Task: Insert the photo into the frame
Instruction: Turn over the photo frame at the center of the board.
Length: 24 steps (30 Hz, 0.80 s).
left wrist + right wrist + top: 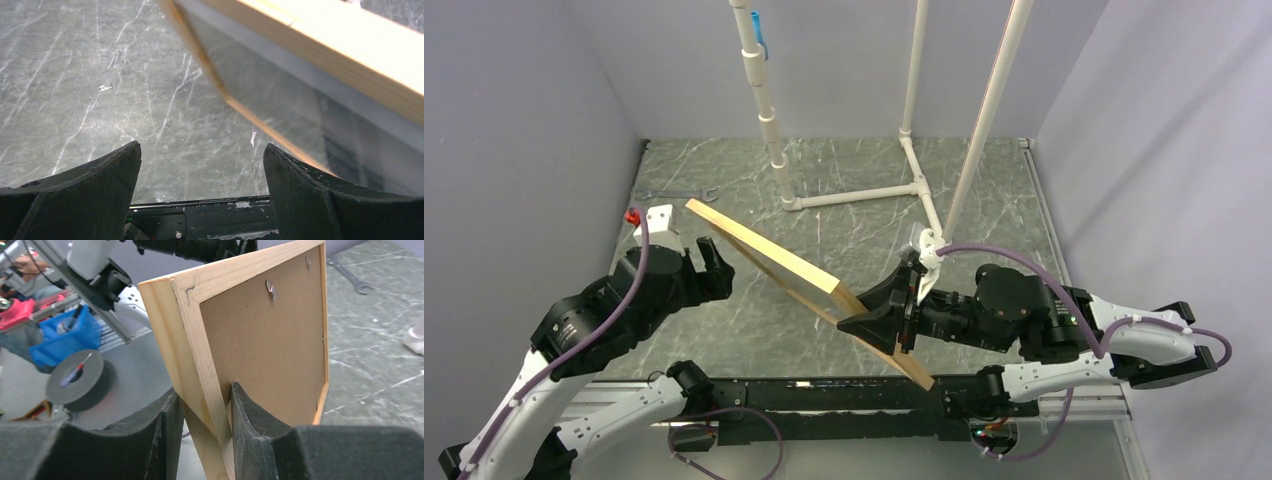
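The frame (764, 245) turns front side up in my right gripper next, then goes down flat and is released, as the open marble tabletop lies below my gripper.
The frame (764, 245) of light wooden strips stands on edge, tilted, across the middle of the table. My right gripper (894, 305) is shut on its near side strip (200, 340), one finger on each face (205, 390). Its back holds a brown hardboard panel (265, 340) with small metal clips. My left gripper (709, 258) is open and empty, just left of the frame's far end. In the left wrist view (201, 147) the frame's front (325, 45) passes above the right finger. A blurred dark grey surface with a pale band (310, 125), which looks like the photo, shows inside it.
A white pipe structure (854, 195) stands at the back of the marble table. A wrench (674, 193) lies at the back left and also shows in the right wrist view (350, 277). Grey walls close in both sides. A black rail (200, 205) runs along the near edge.
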Available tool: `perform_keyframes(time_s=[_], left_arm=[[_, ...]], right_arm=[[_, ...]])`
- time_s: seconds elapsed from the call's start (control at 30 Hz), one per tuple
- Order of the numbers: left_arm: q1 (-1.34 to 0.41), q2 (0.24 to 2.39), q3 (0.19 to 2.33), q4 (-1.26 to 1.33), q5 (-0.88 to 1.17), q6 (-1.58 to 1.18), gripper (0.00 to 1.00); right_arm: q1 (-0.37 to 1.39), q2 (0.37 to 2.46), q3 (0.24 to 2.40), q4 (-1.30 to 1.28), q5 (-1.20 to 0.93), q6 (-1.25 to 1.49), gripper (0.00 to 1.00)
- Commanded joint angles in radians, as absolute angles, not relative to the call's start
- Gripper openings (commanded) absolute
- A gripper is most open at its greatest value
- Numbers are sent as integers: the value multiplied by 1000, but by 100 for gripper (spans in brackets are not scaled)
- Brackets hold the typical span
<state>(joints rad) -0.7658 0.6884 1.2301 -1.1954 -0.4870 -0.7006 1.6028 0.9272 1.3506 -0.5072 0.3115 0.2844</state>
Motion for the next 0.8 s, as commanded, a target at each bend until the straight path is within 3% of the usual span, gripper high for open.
perform_keyframes(time_s=[0.0,0.3,0.77], left_arm=[[-767,682,1284,-1194,-522,-668,94],[-768,698,1286,-1190,-512,-660,94],[-768,715,1204,-1137,-455,-666,95]], right_arm=[[1567,926,1342,-355,121,452,0],[1472,896,1284,-283,43,518,0],[1334,842,1113,-480,424,626,0]])
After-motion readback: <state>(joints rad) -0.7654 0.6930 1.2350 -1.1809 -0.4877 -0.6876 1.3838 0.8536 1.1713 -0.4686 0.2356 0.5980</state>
